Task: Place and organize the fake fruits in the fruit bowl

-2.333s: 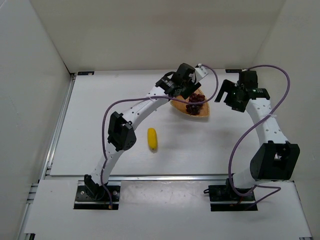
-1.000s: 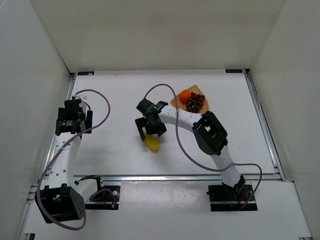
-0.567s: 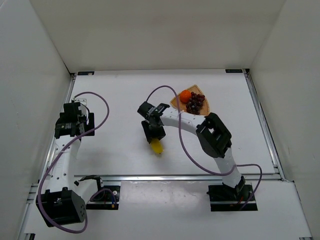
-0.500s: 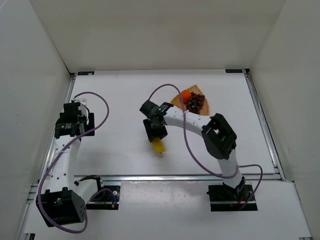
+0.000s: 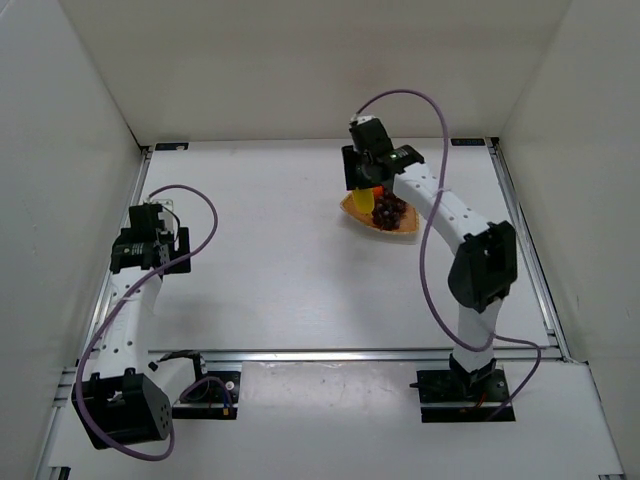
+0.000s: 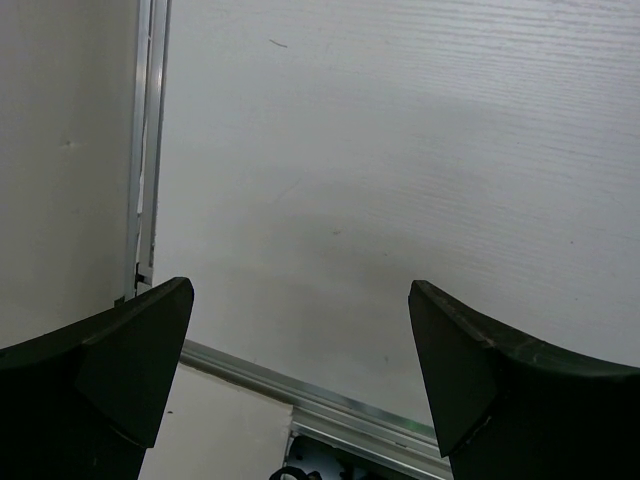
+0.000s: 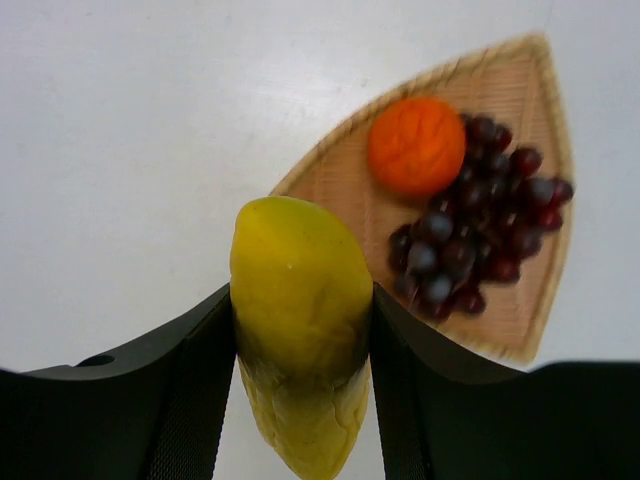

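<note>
I should lower and turn my right gripper next, then let go of the yellow fruit [image 5: 363, 201] in the bare part of the bowl below, beside the orange and clear of the grapes.
My right gripper [image 5: 365, 193] is shut on the stubby yellow fruit [image 5: 363, 201] and holds it in the air over the near-left edge of the fruit bowl [image 5: 405, 232]. In the right wrist view the yellow fruit [image 7: 300, 300] is squeezed between both black fingers [image 7: 190, 400], one end sticking out forward. Below it lies the tan woven fruit bowl [image 7: 330, 185], with the orange [image 7: 416, 145] and the dark purple grape bunch [image 7: 480, 225] side by side inside it. My left gripper [image 5: 140, 262] hangs at the table's left side; in its wrist view the left gripper [image 6: 300, 340] is open with nothing between its fingers.
An aluminium rail [image 6: 145, 150] runs along the table's left edge, and another rail [image 6: 350, 420] along its near edge. White walls close in the left, back and right sides. Purple cables loop off both arms.
My right gripper shut on the yellow fruit at mid-table, lifted it and carried it back and right to above the bowl. The left arm swung out to the table's left side, open.
</note>
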